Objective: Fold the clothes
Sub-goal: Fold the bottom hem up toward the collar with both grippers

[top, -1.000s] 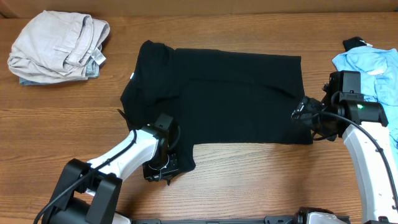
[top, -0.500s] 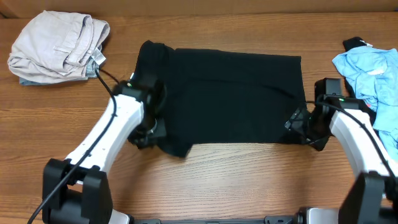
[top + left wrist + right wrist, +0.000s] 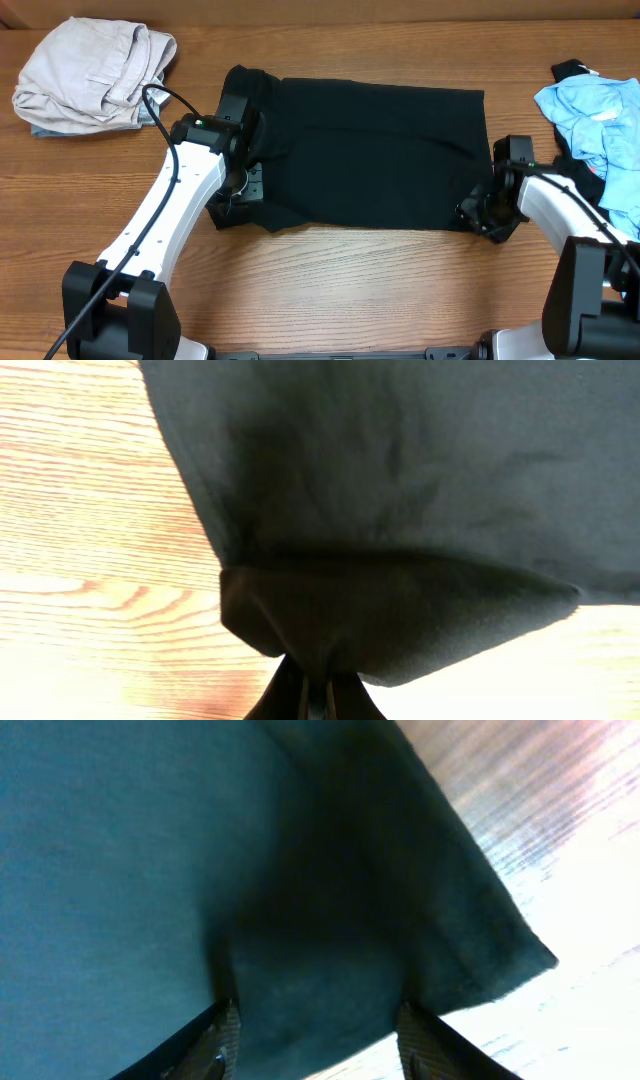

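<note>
The black shirt point(image 3: 400, 490) lies spread beyond its pinched near edge, so next I should lift the fold of the shirt with my left gripper and go outward over the body of the shirt.
A black T-shirt point(image 3: 370, 150) lies spread across the middle of the table. My left gripper point(image 3: 245, 185) is shut on a fold of the black shirt point(image 3: 400, 490) near its left sleeve and lower left edge, and holds the cloth bunched over the body. My right gripper point(image 3: 480, 212) is closing, with its fingers point(image 3: 315, 1040) about half open over the shirt's lower right corner point(image 3: 300, 870). The cloth lies between the fingers.
A crumpled beige garment point(image 3: 95, 70) sits at the back left. A light blue garment point(image 3: 595, 120) with something black under it lies at the right edge. Bare wood runs along the front of the table point(image 3: 380, 290).
My left gripper has carried the shirt's lower left part up from the front edge and inward over the body. My right gripper has shifted slightly toward the shirt's lower right corner.
</note>
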Controlling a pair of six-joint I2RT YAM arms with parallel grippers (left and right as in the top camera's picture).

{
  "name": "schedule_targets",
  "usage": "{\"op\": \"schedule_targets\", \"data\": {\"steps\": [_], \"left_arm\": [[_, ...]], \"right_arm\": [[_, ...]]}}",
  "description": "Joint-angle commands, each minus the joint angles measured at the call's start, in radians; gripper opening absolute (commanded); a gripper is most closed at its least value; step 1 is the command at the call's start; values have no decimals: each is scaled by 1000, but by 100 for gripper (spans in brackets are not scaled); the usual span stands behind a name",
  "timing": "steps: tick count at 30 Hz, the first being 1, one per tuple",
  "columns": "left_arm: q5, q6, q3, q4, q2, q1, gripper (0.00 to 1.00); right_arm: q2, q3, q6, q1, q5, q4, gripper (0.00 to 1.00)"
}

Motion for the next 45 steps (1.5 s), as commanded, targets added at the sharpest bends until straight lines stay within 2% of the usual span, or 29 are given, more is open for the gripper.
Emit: {"op": "schedule_targets", "data": {"steps": [1,3,7,8,9,10,15,21,24,34,38,42,43,44,45], "left_arm": [[-64,25,31,0,-2,5,4],[-76,25,43,-5,-2,6,4],[-81,26,107,-40,-2,16,4],[-82,26,129,-53,-2,20,4],[-82,30,160,-71,-2,25,4],[-82,37,181,-83,-2,28,4],[-100,47,264,-173,-2,31,4],[-99,39,274,-291,-2,31,4],[-105,40,274,-301,-2,31,4],[-200,51,231,84,27,31,4],[-282,51,229,217,103,31,4],[-290,94,229,372,211,31,4],[-290,107,229,415,237,31,9],[-290,115,229,455,262,31,19],[-290,121,229,488,283,31,33]], "right_arm": [[10,-55,8,-2,18,18,49],[10,-57,8,-2,35,8,38],[10,-55,8,-3,37,-1,27],[9,-51,8,-3,37,-8,18],[8,-42,8,-2,37,-21,5],[6,-34,8,-3,36,-36,4],[-33,19,2,-3,37,-155,4],[-169,89,-65,-2,33,-354,4],[-233,100,-84,-2,34,-366,4],[-181,99,-136,-2,18,-64,4],[-121,99,-161,-2,2,103,4],[-63,99,-184,-2,-54,266,4],[-48,99,-184,-2,-54,300,19],[-35,99,-185,-2,-56,328,34],[-28,99,-193,-2,-66,347,43]]}}
